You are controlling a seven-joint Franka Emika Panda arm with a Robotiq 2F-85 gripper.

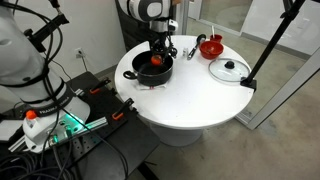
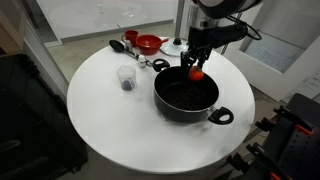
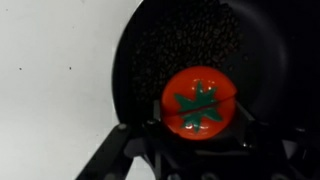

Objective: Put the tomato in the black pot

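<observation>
The bean-covered bottom of the black pot (image 2: 186, 96) is below my gripper. Next, I will lower my gripper through the black pot's opening and release the tomato (image 2: 197, 72) there.
The tomato (image 3: 201, 101) is a small red ball with a green star on top. It sits between my gripper's (image 3: 200, 125) fingers, which are shut on it. In both exterior views the gripper (image 2: 196, 68) holds the tomato (image 2: 197, 72) just over the mouth of the black pot (image 2: 186, 96). The pot (image 1: 150, 67) is wide and round with two side handles and stands on the white round table (image 1: 200, 95). In the wrist view the dark pot interior (image 3: 195, 45) shows above and around the tomato, with the white table filling the left side.
A red bowl (image 2: 148, 44) with a red spoon (image 2: 119, 46) stands at the table's far side. A glass lid with a black knob (image 1: 229, 69) lies beside the pot. A clear cup (image 2: 126, 78) stands on the table. Cables and equipment (image 1: 60, 120) sit beside the table.
</observation>
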